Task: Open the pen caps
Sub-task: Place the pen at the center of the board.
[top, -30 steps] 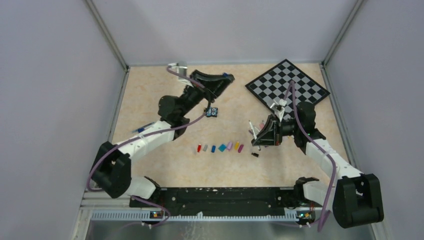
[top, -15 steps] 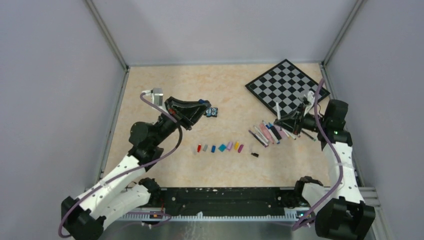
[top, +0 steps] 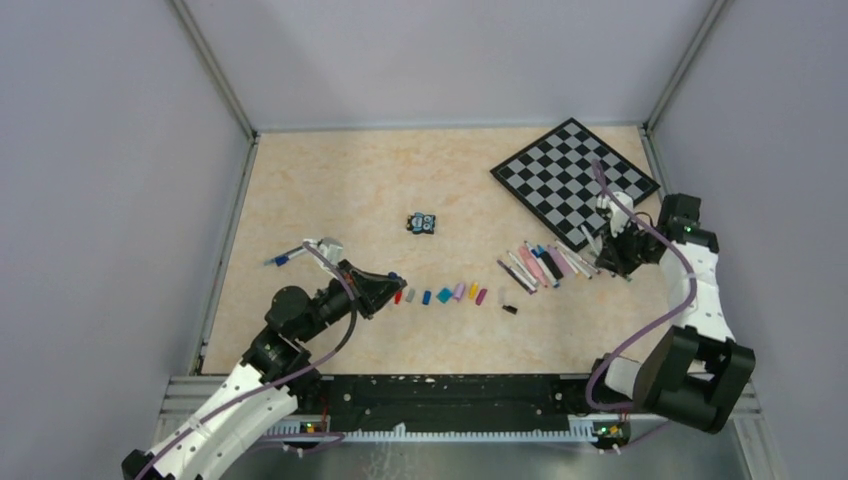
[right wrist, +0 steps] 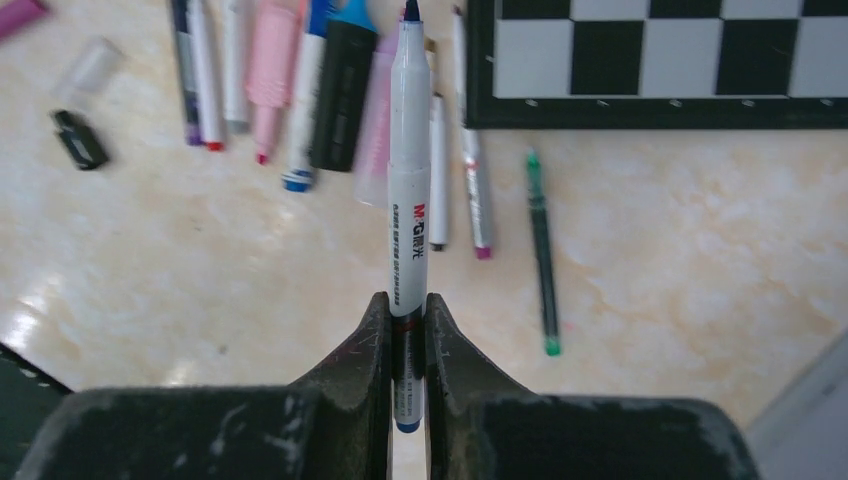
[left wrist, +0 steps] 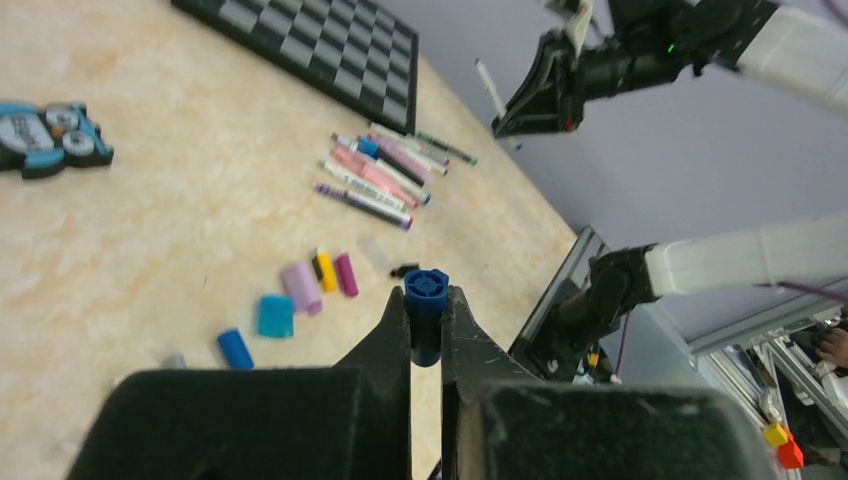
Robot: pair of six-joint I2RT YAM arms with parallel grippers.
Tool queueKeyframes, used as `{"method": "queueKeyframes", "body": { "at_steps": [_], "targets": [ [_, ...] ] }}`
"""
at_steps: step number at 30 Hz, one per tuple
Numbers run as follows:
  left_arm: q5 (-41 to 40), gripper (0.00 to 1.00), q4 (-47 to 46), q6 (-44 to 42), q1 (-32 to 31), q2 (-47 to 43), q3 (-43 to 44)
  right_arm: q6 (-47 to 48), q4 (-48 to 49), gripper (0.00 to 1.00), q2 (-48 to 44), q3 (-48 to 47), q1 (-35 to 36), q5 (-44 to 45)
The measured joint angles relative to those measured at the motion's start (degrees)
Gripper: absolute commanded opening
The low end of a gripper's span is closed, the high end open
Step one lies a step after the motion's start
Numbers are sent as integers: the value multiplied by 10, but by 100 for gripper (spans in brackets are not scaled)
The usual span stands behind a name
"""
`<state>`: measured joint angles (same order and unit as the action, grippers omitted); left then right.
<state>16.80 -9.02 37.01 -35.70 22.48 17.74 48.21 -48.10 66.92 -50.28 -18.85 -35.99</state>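
My right gripper will move toward the right in the wrist view, then down, and let go of the white-bodied pen (right wrist: 407,180), because the bare tabletop beyond the green pen is free.
My left gripper (left wrist: 426,300) is shut on a blue pen cap (left wrist: 427,312), held end-on just left of the row of loose pen caps (top: 444,295). In the left wrist view that row shows blue (left wrist: 235,348), teal (left wrist: 274,315), pink (left wrist: 301,288), yellow and magenta caps, and a black cap (left wrist: 404,269). My right gripper (right wrist: 407,305) is shut on a white-bodied pen (right wrist: 407,180) with its dark tip bare. It hangs over the right end of several uncapped pens (top: 545,265) lying side by side. Another blue pen (top: 285,258) lies alone at the left.
The chessboard (top: 575,180) lies at the back right, its near corner beside the pens. A small owl-faced toy block (top: 423,222) sits mid-table. A thin green pen (right wrist: 541,250) lies apart from the others. Grey walls close in both sides.
The left arm drew back from the far middle to the near left, carrying the blue cap down beside the cap row. The right arm swung right with its pen to the pens' right end.
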Motion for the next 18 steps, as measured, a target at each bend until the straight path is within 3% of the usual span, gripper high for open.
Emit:
{"method": "queueKeyframes", "body": {
  "at_steps": [6,18],
  "targets": [
    [0,0,18,16,0,-21,-43,96,-25,3,105,-82,-52,83],
    [-3,0,25,18,0,-21,-43,194,-34,5,305,-179,-57,176]
  ]
}}
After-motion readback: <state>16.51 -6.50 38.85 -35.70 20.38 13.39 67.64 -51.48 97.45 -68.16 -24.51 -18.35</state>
